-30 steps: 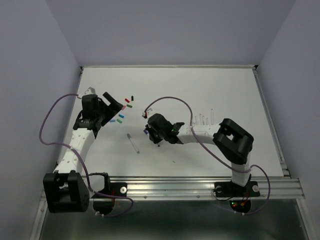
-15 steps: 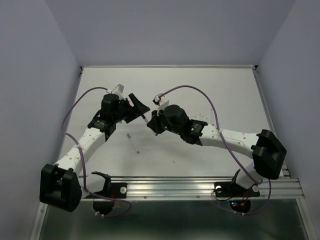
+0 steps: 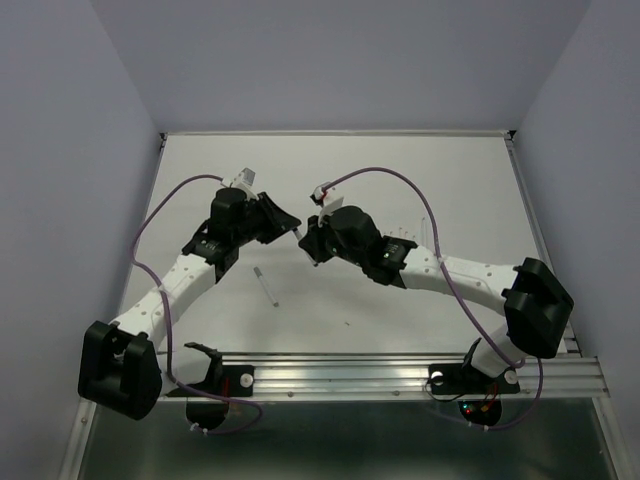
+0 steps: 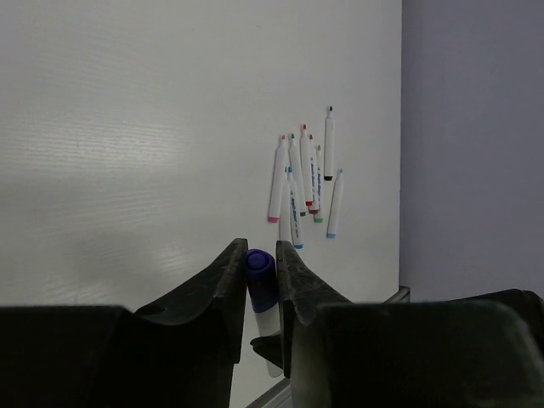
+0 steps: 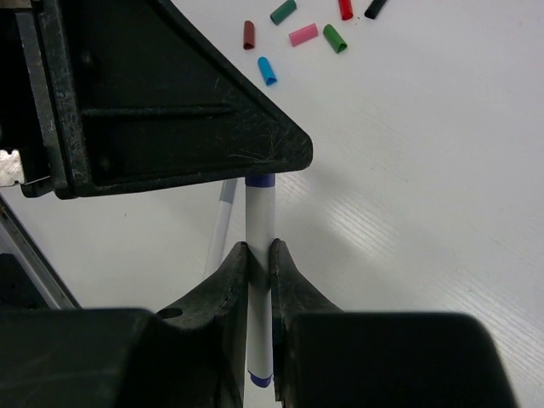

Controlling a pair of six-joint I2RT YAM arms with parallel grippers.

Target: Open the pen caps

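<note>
Other caps lie on the tabletop beside the loose blue cap. My left gripper will next pull away from the white body of the pen and go down there to release.
A white pen [image 5: 258, 212] with a dark blue cap [image 4: 260, 276] is held in the air between the two arms, over the middle of the table. My left gripper [image 4: 261, 255] is shut on the cap. My right gripper [image 5: 258, 251] is shut on the white barrel, facing the left gripper [image 3: 296, 228] tip to tip. In the top view the right gripper [image 3: 312, 240] sits just right of the left one. Several loose pen caps [image 5: 302, 34] in red, green, pink, blue and black lie beyond the left jaws. Several uncapped pens [image 4: 304, 183] lie in a bunch to the right.
One more white pen [image 3: 266, 287] lies alone on the white table [image 3: 450, 180], below the meeting grippers. A metal rail [image 3: 400, 372] runs along the near edge. Purple cables [image 3: 400, 190] loop above both arms. Grey walls close in the table.
The left arm swung from the loose caps at the left to the middle and shut its open jaws on the pen's cap. The right arm rose, lifting the pen up.
</note>
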